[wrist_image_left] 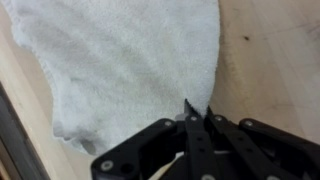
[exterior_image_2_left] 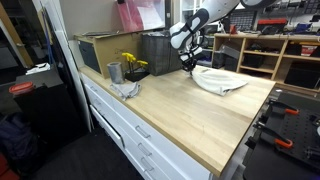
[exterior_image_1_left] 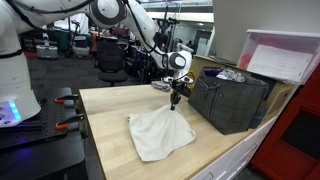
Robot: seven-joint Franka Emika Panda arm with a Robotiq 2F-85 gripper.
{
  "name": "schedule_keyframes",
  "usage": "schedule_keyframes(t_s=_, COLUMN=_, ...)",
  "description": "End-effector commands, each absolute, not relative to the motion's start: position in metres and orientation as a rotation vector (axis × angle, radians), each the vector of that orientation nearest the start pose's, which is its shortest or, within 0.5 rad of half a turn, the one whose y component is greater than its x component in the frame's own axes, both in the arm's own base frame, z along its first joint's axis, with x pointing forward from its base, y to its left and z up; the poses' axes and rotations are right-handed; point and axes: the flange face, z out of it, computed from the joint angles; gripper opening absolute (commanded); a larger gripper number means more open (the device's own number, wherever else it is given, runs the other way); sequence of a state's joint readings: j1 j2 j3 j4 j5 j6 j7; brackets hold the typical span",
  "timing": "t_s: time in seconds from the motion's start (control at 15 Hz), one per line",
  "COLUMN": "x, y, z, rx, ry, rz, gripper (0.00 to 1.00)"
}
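The gripper will next pull the pinched towel edge mostly sideways and let go of it there, because the open wood of the bare tabletop lies to that side of the gripper.
A white towel (exterior_image_1_left: 160,135) lies spread on the wooden tabletop (exterior_image_1_left: 110,115), seen in both exterior views and again as a flat pale heap (exterior_image_2_left: 220,80). My gripper (exterior_image_1_left: 175,101) points down at the towel's far corner, close to the dark bin. In the wrist view the towel (wrist_image_left: 130,60) fills the upper left. The gripper (wrist_image_left: 197,112) has its two black fingers pressed together, with the cloth's edge pinched between the tips. The arm also shows above the towel's far end (exterior_image_2_left: 188,66).
A dark grey bin (exterior_image_1_left: 230,100) stands just beside the gripper, with a pale box (exterior_image_1_left: 285,60) behind it. Farther along the bench are a metal cup (exterior_image_2_left: 114,72), yellow flowers (exterior_image_2_left: 133,63) and a crumpled cloth (exterior_image_2_left: 125,88).
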State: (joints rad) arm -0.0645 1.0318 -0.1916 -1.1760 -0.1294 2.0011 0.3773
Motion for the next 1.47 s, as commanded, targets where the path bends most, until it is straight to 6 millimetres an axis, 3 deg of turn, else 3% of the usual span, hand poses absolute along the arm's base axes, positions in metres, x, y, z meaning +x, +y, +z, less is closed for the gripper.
schedule_keyframes(t_s=0.0, x=0.73, y=-0.111, z=0.172, rx=-3.274, ry=0.729, rz=0.31, gripper=0.01)
schedule_keyframes(t_s=0.33, x=0.737, y=-0.027, z=0.186, rx=-3.24, ry=0.528, rz=0.311, gripper=0.01)
schedule_keyframes(t_s=0.53, x=0.739, y=0.014, z=0.195, rx=-3.272, ry=0.444, rz=0.259, gripper=0.01)
schedule_keyframes(t_s=0.6, x=0.738, y=0.024, z=0.2, rx=-3.267, ry=0.402, rz=0.262, gripper=0.3)
schedule_keyframes(t_s=0.73, x=0.736, y=0.035, z=0.205, rx=-3.264, ry=0.303, rz=0.265, gripper=0.38)
schedule_keyframes(t_s=0.93, x=0.724, y=0.031, z=0.214, rx=-3.247, ry=0.126, rz=0.309, gripper=0.6)
schedule_keyframes(t_s=1.07, x=0.709, y=0.017, z=0.216, rx=-3.225, ry=-0.003, rz=0.368, gripper=0.76)
schedule_keyframes(t_s=1.27, x=0.672, y=-0.017, z=0.2, rx=-3.185, ry=-0.163, rz=0.552, gripper=0.97)
schedule_keyframes(t_s=1.4, x=0.645, y=-0.037, z=0.183, rx=-3.142, ry=-0.24, rz=0.67, gripper=1.0)
